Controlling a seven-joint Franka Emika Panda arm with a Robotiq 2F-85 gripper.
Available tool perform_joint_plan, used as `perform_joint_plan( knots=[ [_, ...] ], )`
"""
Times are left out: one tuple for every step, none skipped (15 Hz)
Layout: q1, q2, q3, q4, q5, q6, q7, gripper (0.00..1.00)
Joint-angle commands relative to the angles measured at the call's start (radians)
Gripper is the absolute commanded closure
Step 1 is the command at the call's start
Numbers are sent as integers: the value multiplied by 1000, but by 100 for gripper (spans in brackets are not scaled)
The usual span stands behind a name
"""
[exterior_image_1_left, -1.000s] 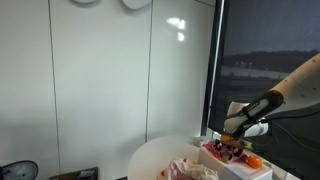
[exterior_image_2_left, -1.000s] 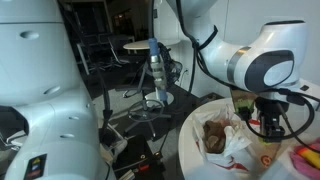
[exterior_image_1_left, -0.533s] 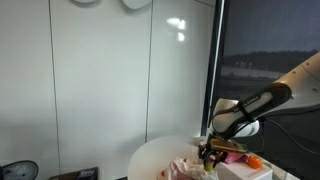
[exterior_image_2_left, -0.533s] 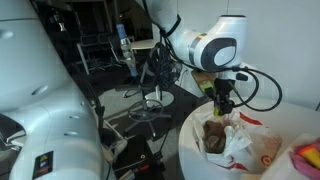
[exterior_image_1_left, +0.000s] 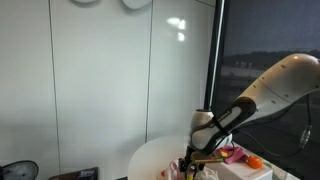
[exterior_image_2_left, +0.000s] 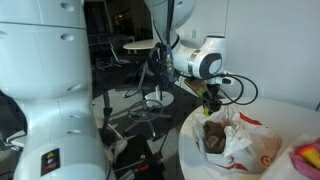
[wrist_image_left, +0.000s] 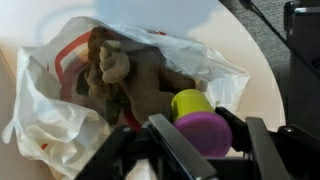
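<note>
My gripper still holds the yellow tub above the bag's edge, so it should next move toward the brown stuffed toy and down into the open bag (exterior_image_2_left: 235, 140) to release the tub.
My gripper (wrist_image_left: 205, 140) is shut on a small yellow-green tub with a purple lid (wrist_image_left: 197, 118). It holds the tub just above a crumpled white plastic bag with red print (wrist_image_left: 45, 95), which lies open on a round white table (wrist_image_left: 255, 45). A brown stuffed toy (wrist_image_left: 120, 75) lies inside the bag. In both exterior views the gripper (exterior_image_1_left: 192, 156) (exterior_image_2_left: 212, 98) hangs over the bag (exterior_image_2_left: 235, 140).
A white box (exterior_image_1_left: 240, 168) with colourful items and an orange object (exterior_image_1_left: 254, 161) stands at the table's right side. Stools and a stand (exterior_image_2_left: 150, 75) are on the dark floor. White wall panels (exterior_image_1_left: 110, 80) stand behind the table.
My arm has carried the tub from over the white box across the table to the bag's edge. The gripper has stayed shut on it.
</note>
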Motion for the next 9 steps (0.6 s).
perform_joint_plan(
  knots=[
    [37,194,-39,160,-67,63,33,75],
    [53,243,-63,193,-95,82,45,75],
    [65,282,-80,221,-103,87,42,75],
    [78,323,-104,249,-111,94,49,75],
    [91,357,-128,269,-119,114,54,75],
    [102,382,-147,286,-124,131,48,76],
    [117,399,-168,298,-130,164,48,77],
    [139,411,-196,305,-142,199,57,77],
    [138,415,-197,312,-128,218,45,77]
  ],
)
